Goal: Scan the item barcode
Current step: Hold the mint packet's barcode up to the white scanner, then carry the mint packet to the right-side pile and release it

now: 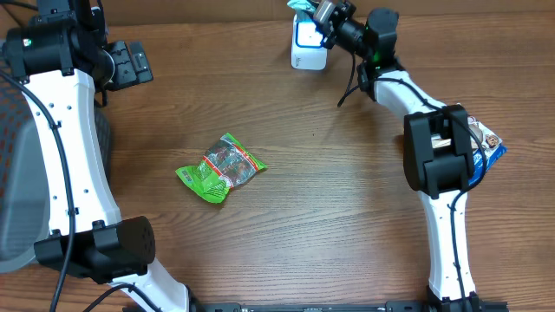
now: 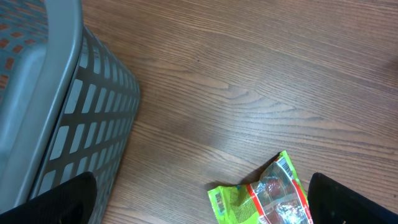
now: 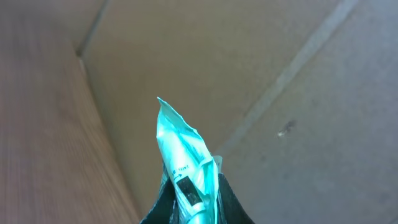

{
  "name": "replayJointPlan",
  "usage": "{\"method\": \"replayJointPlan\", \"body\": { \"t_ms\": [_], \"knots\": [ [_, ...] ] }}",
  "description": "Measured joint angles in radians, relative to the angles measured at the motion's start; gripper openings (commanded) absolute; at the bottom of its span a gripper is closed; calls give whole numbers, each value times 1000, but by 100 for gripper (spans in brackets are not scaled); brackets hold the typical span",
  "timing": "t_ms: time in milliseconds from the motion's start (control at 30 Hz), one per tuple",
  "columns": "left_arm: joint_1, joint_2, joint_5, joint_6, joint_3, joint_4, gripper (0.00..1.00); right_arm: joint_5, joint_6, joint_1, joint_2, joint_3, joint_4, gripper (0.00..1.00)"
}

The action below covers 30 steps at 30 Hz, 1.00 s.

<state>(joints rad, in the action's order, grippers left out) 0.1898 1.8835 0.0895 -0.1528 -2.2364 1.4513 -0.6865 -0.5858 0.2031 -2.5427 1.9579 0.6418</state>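
My right gripper should swing back and to the right in the overhead view and let go of the teal packet (image 1: pixel 300 6) by the blue packet (image 1: pixel 491 154), because that spot is clear of the scanner.
My right gripper (image 1: pixel 323 12) is at the far edge of the table, shut on a teal packet (image 1: pixel 300 6). It holds the packet just above a white scanner (image 1: pixel 309 45) with a blue-lit face. In the right wrist view the teal packet (image 3: pixel 180 146) sticks up from between the dark fingers (image 3: pixel 231 204), a small black mark showing on its side. My left gripper (image 1: pixel 130 62) hangs open at the far left, holding nothing. A green snack packet (image 1: pixel 221 167) lies flat mid-table, and this green packet (image 2: pixel 268 198) shows low between the left fingertips (image 2: pixel 62 200), with a barcode at its top edge.
A grey mesh basket (image 2: pixel 68 93) stands at the left table edge, close to the left arm. A blue packet (image 1: pixel 487 147) lies at the right, partly hidden under the right arm's body (image 1: pixel 438 156). A cardboard wall (image 3: pixel 280 74) rises behind the scanner.
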Motion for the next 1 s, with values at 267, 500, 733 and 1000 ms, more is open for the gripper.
{"method": "replayJointPlan", "body": {
  "t_ms": [267,500,733,1000],
  "knots": [
    [0,0,0,0,0,1,100,-223,201,-71,234,7,-485,4],
    [0,0,-3,0,0,0,100,-268,48,-96,462,21,-1253,4],
    [0,0,-3,0,1,0,100,-96,-118,-84,568,24,-1782,4],
    [0,0,-3,0,1,0,100,9,-130,-91,590,24,-2076,4]
  ]
}}
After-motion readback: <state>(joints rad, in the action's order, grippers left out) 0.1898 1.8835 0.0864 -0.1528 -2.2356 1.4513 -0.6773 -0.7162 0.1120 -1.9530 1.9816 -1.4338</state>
